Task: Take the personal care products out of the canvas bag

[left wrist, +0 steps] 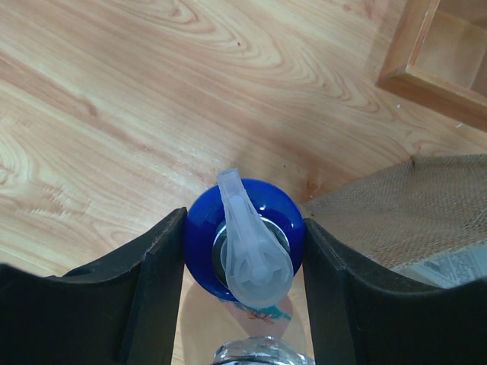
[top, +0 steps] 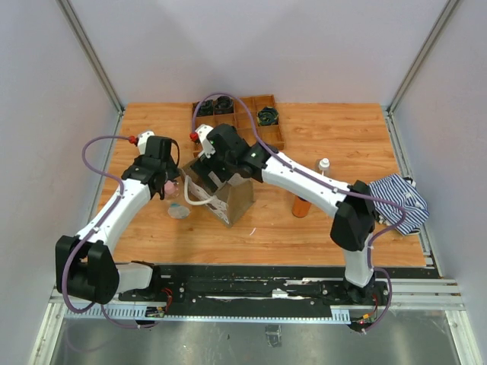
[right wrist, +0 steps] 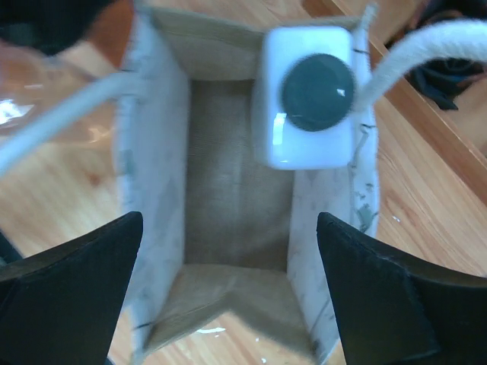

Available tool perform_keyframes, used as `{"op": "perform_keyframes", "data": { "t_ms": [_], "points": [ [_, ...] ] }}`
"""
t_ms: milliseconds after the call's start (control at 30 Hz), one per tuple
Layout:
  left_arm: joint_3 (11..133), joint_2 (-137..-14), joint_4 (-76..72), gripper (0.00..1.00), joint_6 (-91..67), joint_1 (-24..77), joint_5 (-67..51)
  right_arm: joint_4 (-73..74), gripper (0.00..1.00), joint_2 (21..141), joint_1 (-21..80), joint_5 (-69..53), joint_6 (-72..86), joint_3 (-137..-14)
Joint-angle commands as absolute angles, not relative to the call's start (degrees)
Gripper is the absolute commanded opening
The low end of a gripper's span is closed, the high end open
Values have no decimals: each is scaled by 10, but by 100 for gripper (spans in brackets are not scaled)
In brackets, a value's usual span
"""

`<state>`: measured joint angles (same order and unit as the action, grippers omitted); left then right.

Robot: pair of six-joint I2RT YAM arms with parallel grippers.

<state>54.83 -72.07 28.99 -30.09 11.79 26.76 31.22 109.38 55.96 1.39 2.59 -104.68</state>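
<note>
The robot's right gripper will move toward the white bottle and down around its capped top, since the bottle stands at the bag's far end, ahead of the open fingers.
The canvas bag point(top: 237, 199) stands upright at mid-table, its mouth open. My right gripper point(top: 217, 169) hangs over it, open and empty. In the right wrist view the gripper point(right wrist: 228, 228) is above the bag's mouth point(right wrist: 236, 190), and a white bottle with a dark round cap point(right wrist: 308, 95) stands inside at the far end. My left gripper point(top: 166, 182) is just left of the bag. In the left wrist view it point(left wrist: 243, 228) is shut on a blue bottle with a translucent pump top point(left wrist: 205, 251). A flat clear jar point(top: 179, 211) lies on the table below it.
An amber-orange bottle point(top: 301, 205) and a white-capped bottle point(top: 323, 165) stand right of the bag. A wooden compartment tray point(top: 245, 125) with black rolls sits behind it. A striped cloth point(top: 399, 201) lies at the right edge. A white rope handle point(right wrist: 68, 129) crosses the bag's left side.
</note>
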Motion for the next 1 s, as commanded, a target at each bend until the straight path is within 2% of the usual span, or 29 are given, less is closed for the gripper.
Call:
{"op": "perform_keyframes", "data": {
  "t_ms": [0, 67, 100, 133, 567, 700, 767, 900, 967],
  "points": [
    [543, -697, 244, 42, -305, 115, 265, 311, 97, 1130, 504, -42, 13, -1078],
    [541, -686, 247, 69, -308, 115, 268, 304, 97, 1147, 493, -53, 12, -1077],
    [540, -680, 248, 76, -309, 115, 269, 298, 97, 1152, 489, -59, 12, -1075],
    [540, -674, 250, 79, -310, 115, 269, 293, 97, 1155, 487, -64, 12, -1073],
    [567, -626, 287, 82, -307, 115, 240, 279, 95, 1240, 480, -114, 22, -1159],
    [575, -622, 295, 82, -309, 115, 216, 336, 90, 1298, 480, -101, 24, -1237],
    [576, -615, 296, 82, -310, 115, 199, 356, 81, 1325, 480, -100, 25, -1271],
    [579, -603, 297, 82, -307, 115, 182, 359, 40, 1342, 480, -95, 31, -1286],
    [583, -603, 306, 82, -305, 115, 182, 357, 30, 1328, 483, -78, 35, -1273]
  ]
}}
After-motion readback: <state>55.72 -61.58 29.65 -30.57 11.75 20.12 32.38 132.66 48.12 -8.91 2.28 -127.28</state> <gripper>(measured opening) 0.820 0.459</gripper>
